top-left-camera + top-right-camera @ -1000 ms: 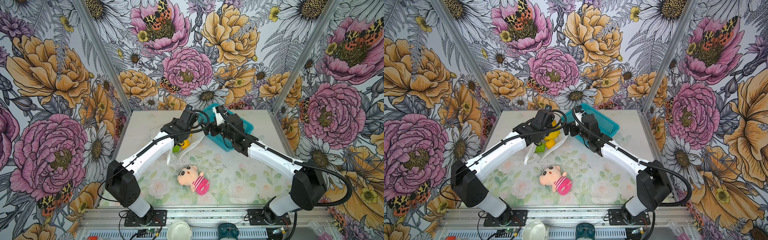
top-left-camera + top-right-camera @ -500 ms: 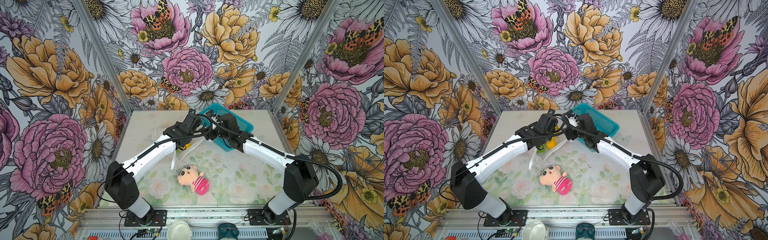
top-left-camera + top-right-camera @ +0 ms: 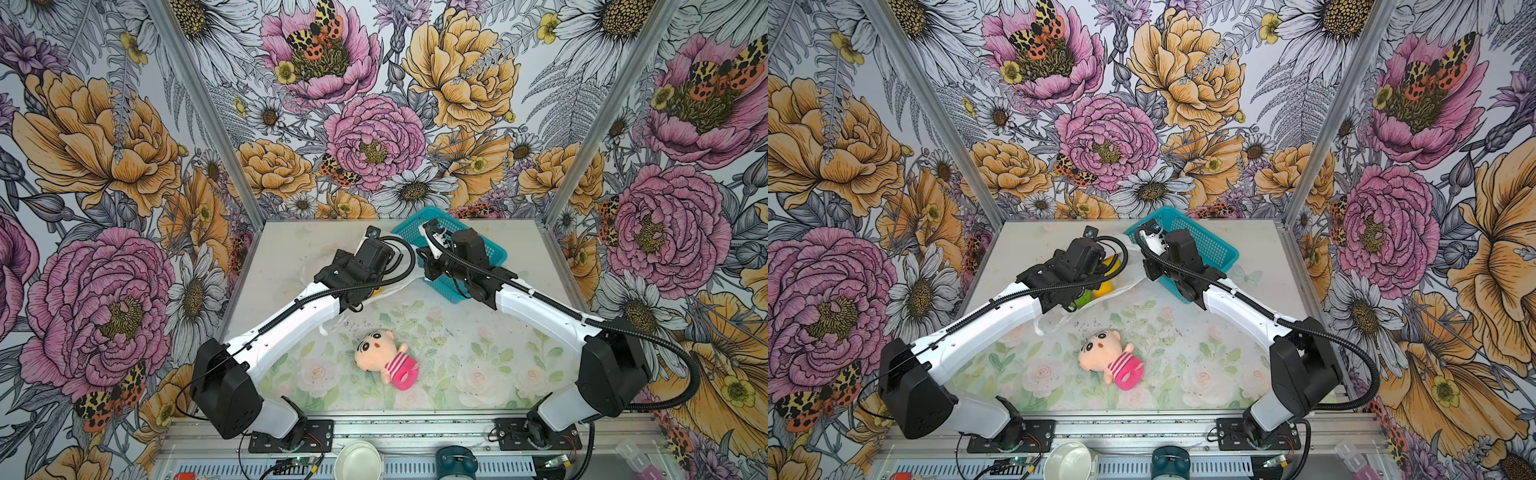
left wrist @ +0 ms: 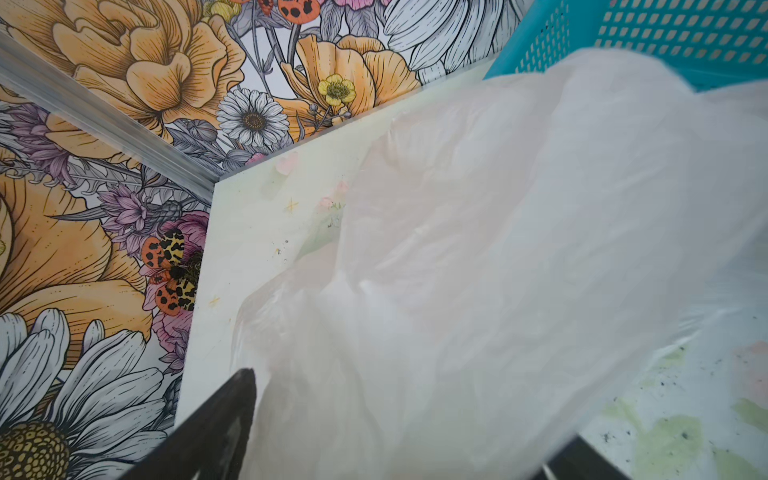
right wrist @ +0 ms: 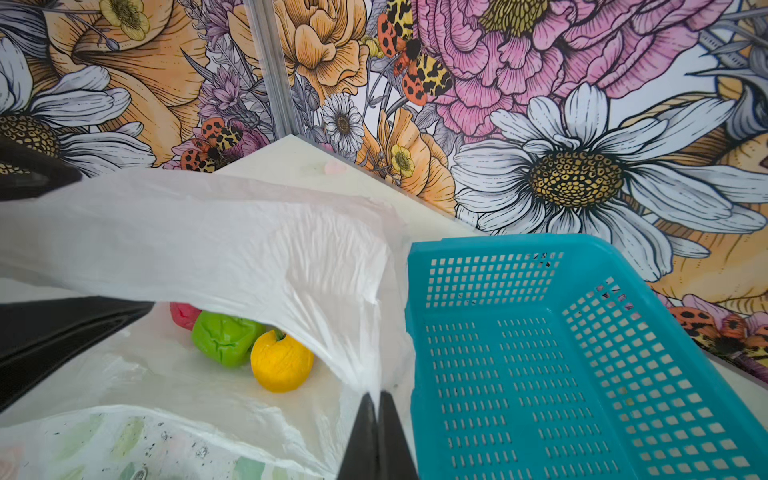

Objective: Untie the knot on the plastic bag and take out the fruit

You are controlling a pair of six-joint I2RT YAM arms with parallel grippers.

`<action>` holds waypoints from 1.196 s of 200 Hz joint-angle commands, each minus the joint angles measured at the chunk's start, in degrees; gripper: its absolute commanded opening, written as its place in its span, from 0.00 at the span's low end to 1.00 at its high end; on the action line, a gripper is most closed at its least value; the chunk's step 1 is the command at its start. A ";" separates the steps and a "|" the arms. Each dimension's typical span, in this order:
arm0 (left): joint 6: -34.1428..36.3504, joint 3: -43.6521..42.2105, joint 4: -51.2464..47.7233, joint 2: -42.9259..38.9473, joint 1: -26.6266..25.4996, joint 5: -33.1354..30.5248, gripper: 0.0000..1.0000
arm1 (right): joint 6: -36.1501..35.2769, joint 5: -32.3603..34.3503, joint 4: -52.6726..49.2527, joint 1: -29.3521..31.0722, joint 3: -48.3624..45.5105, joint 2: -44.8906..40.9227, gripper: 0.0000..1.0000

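Observation:
The left gripper moves outward along the bag's draped film next and closes on the upper film (image 4: pixel 480 102) at the bag's opening, since that film already lies between its open fingers.
The plastic bag (image 5: pixel 232 249) lies at the back of the table, its thin white film lifted into an open mouth; its edge also shows in both top views (image 3: pixel 1133 282). My right gripper (image 5: pixel 377 397) is shut on a fold of that film beside the basket. Inside the bag lie the fruit: a red one (image 5: pixel 185 316), a green one (image 5: pixel 224 338) and a yellow one (image 5: pixel 280 361). My left gripper (image 4: pixel 411 407) is open, its fingers (image 4: pixel 232 415) wide apart with the bag film (image 4: pixel 478 249) draped loosely between them. The knot is out of view.
A teal basket (image 3: pixel 490 249) (image 5: pixel 540 353) stands at the back right, touching the bag. A plush doll (image 3: pixel 384 359) in a pink-striped top lies in the middle front of the table. The flowered walls close in the back and sides.
My right gripper has gone from open to shut on the bag's film. My left gripper has gone from shut to open at the bag.

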 commanded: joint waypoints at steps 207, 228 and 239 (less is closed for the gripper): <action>12.40 42.66 -0.93 17.69 11.64 -19.18 0.00 | 3.75 -0.49 9.93 -0.17 -3.92 -4.09 0.89; 8.29 36.76 -0.78 13.88 10.72 -18.08 0.00 | 4.02 -0.24 10.62 -0.17 -4.71 -4.95 0.90; 5.82 32.54 -0.69 11.97 10.62 -16.65 0.00 | 4.29 -0.47 11.03 -0.17 -5.02 -5.24 0.90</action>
